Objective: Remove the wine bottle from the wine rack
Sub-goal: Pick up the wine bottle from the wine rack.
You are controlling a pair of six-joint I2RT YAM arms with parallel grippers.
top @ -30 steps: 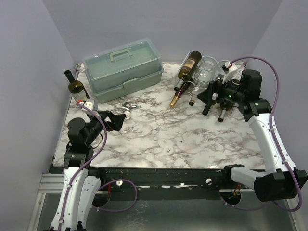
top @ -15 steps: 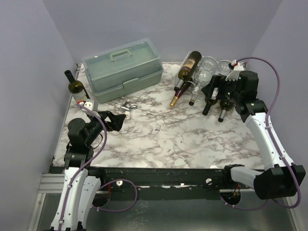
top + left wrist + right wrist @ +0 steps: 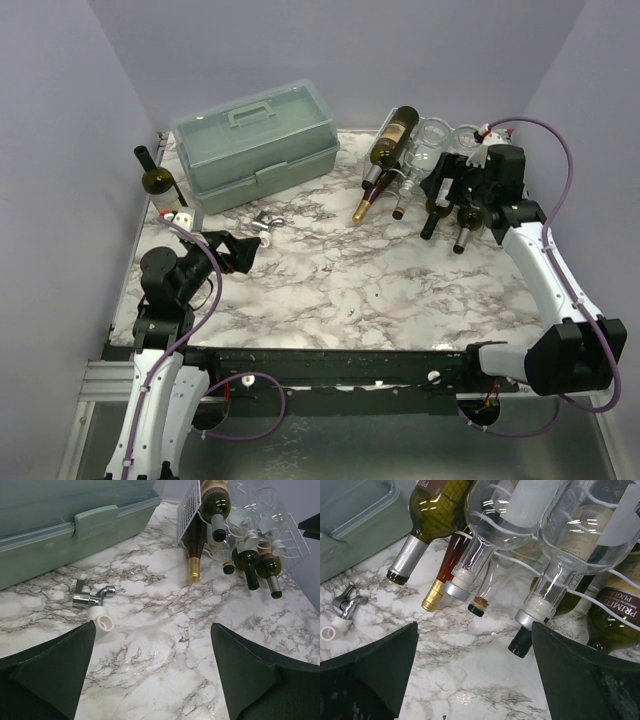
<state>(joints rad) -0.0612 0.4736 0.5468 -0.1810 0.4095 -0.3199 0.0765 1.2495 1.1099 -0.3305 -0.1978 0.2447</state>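
Note:
My right gripper shifts to its right in the wrist view and lowers next, turning to match the slant of the clear bottle's neck [image 3: 560, 580], which lies below it.
The white wire wine rack [image 3: 408, 176] stands at the table's back right, holding several bottles with their necks toward the front. In the right wrist view its wires [image 3: 580, 595] cradle a green bottle with a silver capsule [image 3: 422, 510], a brown gold-capped bottle [image 3: 441, 582], two clear bottles [image 3: 492, 510] and a dark black-capped bottle [image 3: 522, 643]. My right gripper [image 3: 441, 194] [image 3: 474, 630] is open and empty, just in front of the bottle necks. My left gripper [image 3: 240, 251] [image 3: 153, 627] is open and empty, high over the marble at middle left.
A grey-green plastic toolbox [image 3: 256, 142] sits at the back left. One dark bottle [image 3: 158, 181] stands beside it at the left edge. A chrome tap fitting [image 3: 91, 598] and a white ring [image 3: 103, 623] lie on the marble ahead of my left gripper.
My right arm has swung a little left and back, bringing the open gripper closer to the rack's bottle necks. The left arm has not moved.

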